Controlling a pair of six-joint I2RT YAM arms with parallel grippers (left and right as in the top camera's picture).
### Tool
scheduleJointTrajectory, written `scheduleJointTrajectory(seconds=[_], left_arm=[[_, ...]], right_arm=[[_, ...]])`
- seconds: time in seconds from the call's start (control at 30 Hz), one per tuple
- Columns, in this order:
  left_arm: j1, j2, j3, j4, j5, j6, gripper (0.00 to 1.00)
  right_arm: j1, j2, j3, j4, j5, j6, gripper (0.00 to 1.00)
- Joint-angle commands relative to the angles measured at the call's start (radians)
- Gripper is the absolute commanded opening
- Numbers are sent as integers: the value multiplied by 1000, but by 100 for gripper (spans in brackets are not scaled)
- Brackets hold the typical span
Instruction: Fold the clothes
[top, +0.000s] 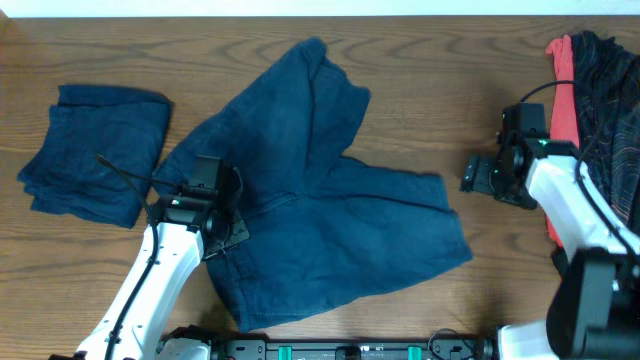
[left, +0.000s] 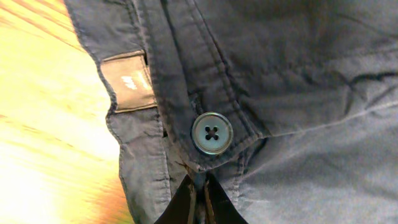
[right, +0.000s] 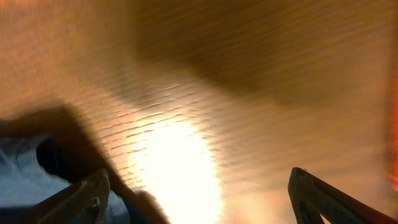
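Observation:
Creases run beside the button (left: 212, 133), so my left gripper should next pull the pinched waistband a short way toward the folded navy garment (left: 151, 179) and then let go of it there.
Dark navy-blue shorts (top: 330, 210) lie spread flat in the middle of the table, their legs pointing up and right. My left gripper (top: 232, 236) is shut on the waistband near the left edge. In the left wrist view the jaws (left: 200, 199) pinch the fabric just below a blue button (left: 212, 133) and beside a sewn label (left: 130, 82). My right gripper (top: 475, 178) is open and empty, hovering over bare wood right of the shorts' leg; its fingers (right: 199, 193) are spread wide in the right wrist view. A coral-red garment (top: 563, 95) and a blackish speckled garment (top: 606, 110) lie at the far right.
A folded navy garment (top: 92, 150) lies at the left of the wooden table (top: 440, 90). The pile of garments at the right sits close behind my right arm. The table's back edge runs along the top of the overhead view.

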Motion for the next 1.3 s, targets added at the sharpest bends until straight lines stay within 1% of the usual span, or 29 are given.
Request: scheduleJointTrajectory(seconds=[0.0,0.07,0.13,0.33,0.53,0.63,0.77,0.87,1.0,1.07,1.17,1.27], left_arm=[[5,4,20,-7,-66,-9,6],[5,4,20,-4,-66,-9,6],[5,4,20,-3,-66,-9,6],[5,5,19,6,-66,-9,6],[5,6,19,8,-66,-9,6],[5,6,19,8,-66,-9,6],[5,6,19,8,-66,-9,6],[5,6,19,8,-66,-9,6],[5,6,19,8,-66,-9,6],[5,6,19,8,-66,-9,6],[5,6,19,8,-66,-9,6],[5,6,19,7,-66,-9,6]], right_arm=[[-1,68,3,18,-200,-118,91],[8,104,3,23,-285,-168,91],[17,131,3,23,-341,-187,91],[31,149,3,31,-350,-189,93],[35,149,3,34,-446,-280,92],[35,149,3,35,-402,-264,91],[36,150,3,42,-256,-182,87],[48,150,3,82,-249,-184,85],[93,150,3,132,-249,-233,79],[130,151,3,145,-249,-253,78],[183,158,3,163,-236,-254,77],[229,175,3,171,-180,-235,73]])
